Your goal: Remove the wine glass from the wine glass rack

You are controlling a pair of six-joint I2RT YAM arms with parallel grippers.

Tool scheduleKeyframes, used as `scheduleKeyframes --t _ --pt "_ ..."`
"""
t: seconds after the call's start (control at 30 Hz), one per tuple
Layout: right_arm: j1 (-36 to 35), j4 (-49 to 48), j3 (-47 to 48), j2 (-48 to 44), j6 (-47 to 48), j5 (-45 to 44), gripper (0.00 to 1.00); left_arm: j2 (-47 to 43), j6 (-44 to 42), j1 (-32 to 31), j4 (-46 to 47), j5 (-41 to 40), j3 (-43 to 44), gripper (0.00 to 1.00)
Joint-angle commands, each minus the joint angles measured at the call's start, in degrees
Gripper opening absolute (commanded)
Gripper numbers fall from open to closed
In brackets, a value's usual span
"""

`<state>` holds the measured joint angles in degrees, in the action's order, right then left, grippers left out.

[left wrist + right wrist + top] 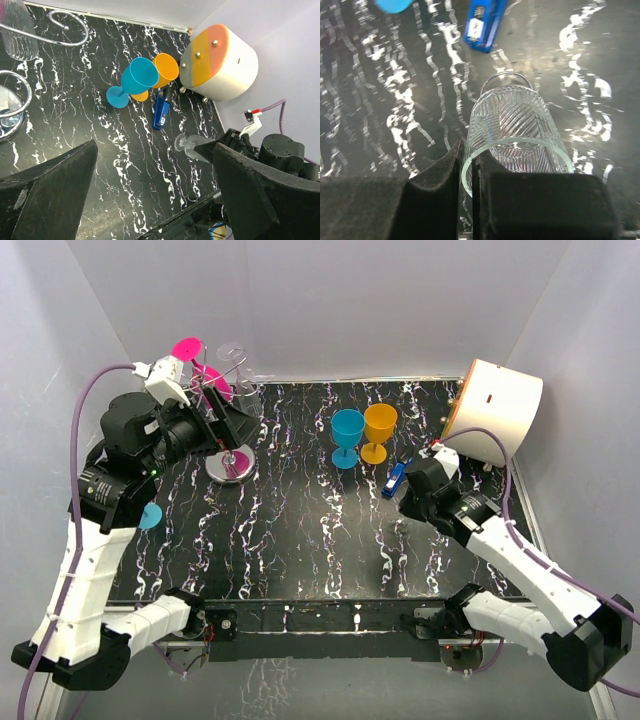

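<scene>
I need to move my right gripper down and to the right in the top view next and stand the clear glass (515,125) on its foot there, because it hangs tilted over bare table.
The wine glass rack (231,465) stands at the back left on its shiny disc base, with one pink glass (186,347) and a clear one (243,392) hanging from its hooks. Its curled hooks (70,31) show in the left wrist view. My left gripper (226,420) is raised beside the rack's stem; its jaws (155,200) are wide open and empty. My right gripper (475,172) is shut on the rim of a clear ribbed wine glass (515,125), held tilted low over the table, foot pointing away. That glass also shows in the left wrist view (192,147).
A blue wine glass (347,435) and an orange one (379,430) stand mid-table at the back. A small blue stapler-like object (394,478) lies just beyond my right gripper. A white and orange cylinder (492,410) lies at the back right. A blue disc (150,515) shows behind my left arm.
</scene>
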<state>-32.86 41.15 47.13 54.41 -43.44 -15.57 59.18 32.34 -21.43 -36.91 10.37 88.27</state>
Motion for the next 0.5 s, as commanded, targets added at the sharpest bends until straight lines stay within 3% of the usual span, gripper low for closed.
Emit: scheduleKeyframes --t 0.0,0.27,0.47 --pt "0.17 6.83 6.49 2.10 -3.83 -16.06 0.00 -0.84 -1.57 0.16 0.35 -1.59 -0.29 0.99" --pt "3.37 1.35 7.69 9.40 -3.63 -15.32 0.00 -2.79 -2.47 0.16 -2.23 -5.01 0.64 0.99" --pt "11.55 -1.46 6.74 11.58 -3.41 -2.81 0.00 -3.27 -2.99 0.16 -3.79 -6.59 0.88 0.99"
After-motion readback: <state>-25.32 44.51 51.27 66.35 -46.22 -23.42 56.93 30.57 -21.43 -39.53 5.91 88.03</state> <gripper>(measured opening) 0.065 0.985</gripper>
